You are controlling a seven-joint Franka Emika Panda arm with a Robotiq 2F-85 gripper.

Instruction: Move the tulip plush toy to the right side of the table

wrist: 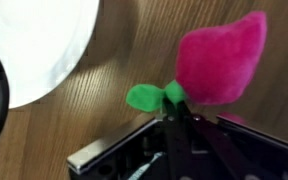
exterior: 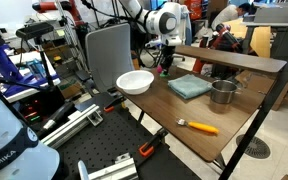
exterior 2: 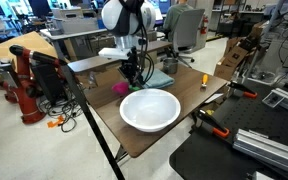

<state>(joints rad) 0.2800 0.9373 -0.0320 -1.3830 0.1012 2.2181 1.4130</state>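
Note:
The toy will be carried away from the white bowl (exterior: pixel 135 81) by my gripper next and released on the bare tabletop beside the orange-handled tool, because that spot is clear.
The tulip plush toy (wrist: pixel 219 58) has a magenta-pink head and green leaves (wrist: pixel 149 96). In the wrist view my gripper (wrist: pixel 179 118) has its dark fingers pressed together on the green stem, just below the head. In an exterior view the pink head (exterior 2: pixel 120 88) shows at table height beside the gripper (exterior 2: pixel 134 76), behind the white bowl (exterior 2: pixel 150 108). In an exterior view the gripper (exterior: pixel 164 64) hangs over the dark wood table (exterior: pixel 174 108) between the bowl (exterior: pixel 135 81) and the raised shelf; the toy's pink head and green leaves show at its fingers there.
A teal cloth (exterior: pixel 189 86), a metal pot (exterior: pixel 222 92) and an orange-handled tool (exterior: pixel 199 126) lie on the table. A raised wooden shelf (exterior: pixel 229 57) runs along the back edge. The white bowl's rim fills the wrist view's left side (wrist: pixel 34 50).

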